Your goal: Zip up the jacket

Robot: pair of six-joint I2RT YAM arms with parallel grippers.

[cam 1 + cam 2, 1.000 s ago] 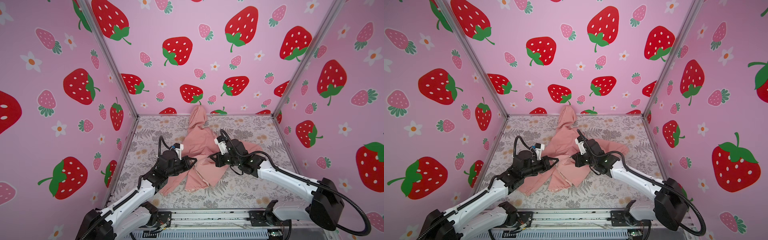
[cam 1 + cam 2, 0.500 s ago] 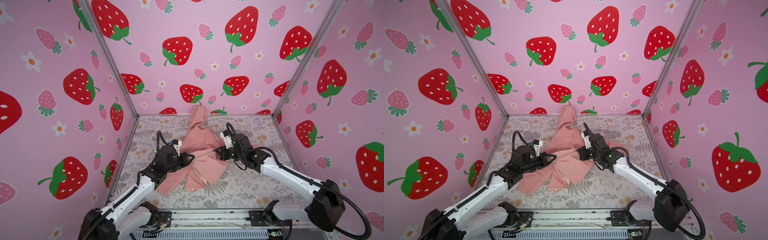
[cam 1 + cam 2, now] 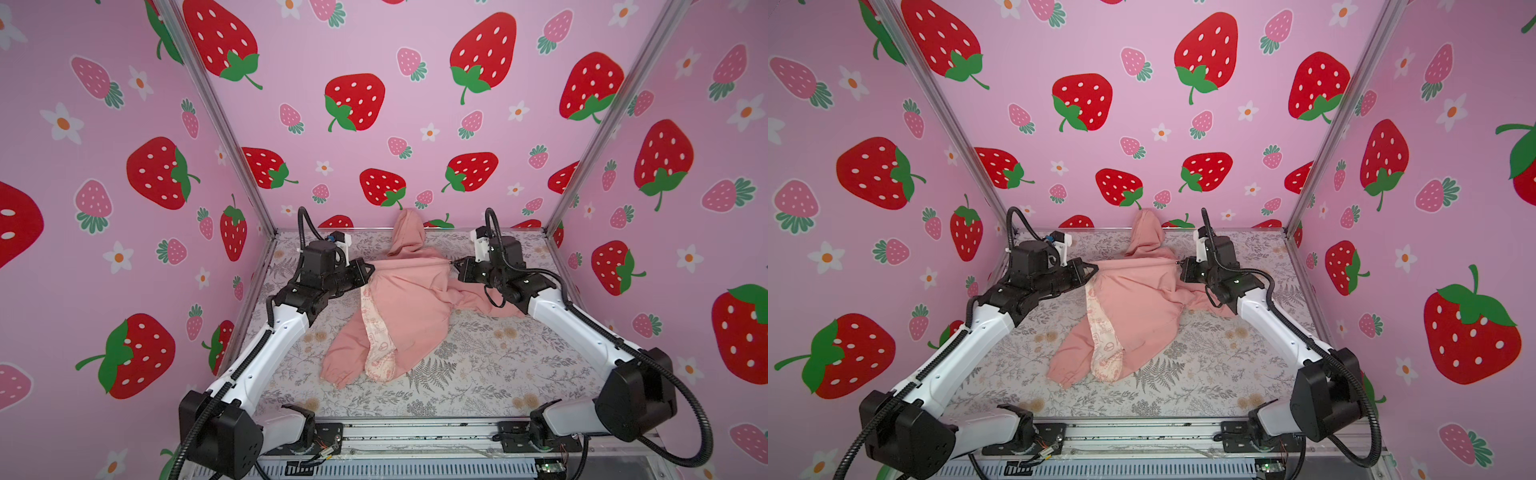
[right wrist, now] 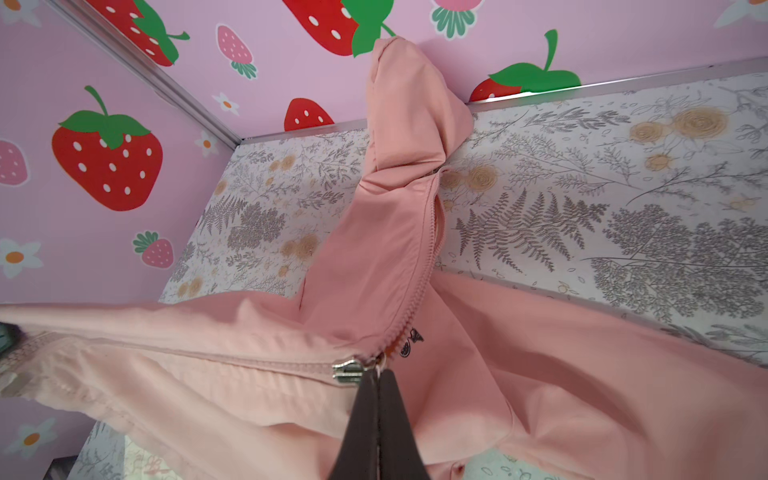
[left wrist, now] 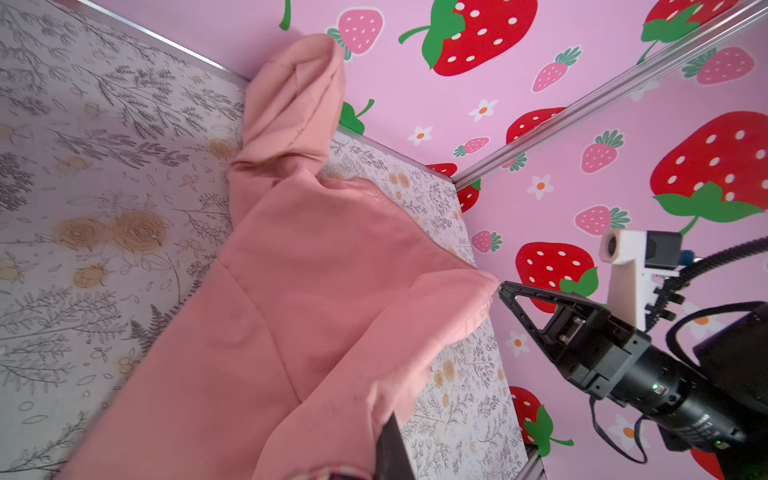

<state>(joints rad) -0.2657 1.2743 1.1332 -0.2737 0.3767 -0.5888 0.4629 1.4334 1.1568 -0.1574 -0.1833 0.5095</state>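
Note:
I need to lift the jacket's edge with my left gripper next, then lower it and release it on the left side of the tabletop. Open zipper teeth still lead to the hood.
The salmon-pink jacket (image 3: 409,303) (image 3: 1133,307) lies mid-table, its hood (image 3: 409,232) propped against the back wall. A strip of cream lining (image 3: 376,336) shows along its left front. My right gripper (image 3: 453,262) (image 4: 379,371) is shut on the pull of the silver zipper slider (image 4: 347,371). Closed zipper runs taut from the slider towards my left gripper (image 3: 371,270) (image 3: 1094,269), which is shut on the jacket's edge. Open zipper teeth (image 4: 430,249) lead on up to the hood. In the left wrist view one dark finger (image 5: 392,449) presses into the fabric.
The floral table cover (image 3: 478,374) is boxed in by strawberry-print walls (image 3: 374,124) at the back and both sides. A metal rail (image 3: 415,432) with the arm bases runs along the front. One gathered sleeve cuff (image 3: 336,372) lies towards the front.
Both grippers have moved towards the back and apart, the right one to the right with the zipper pull. The jacket's front is now stretched taut between them.

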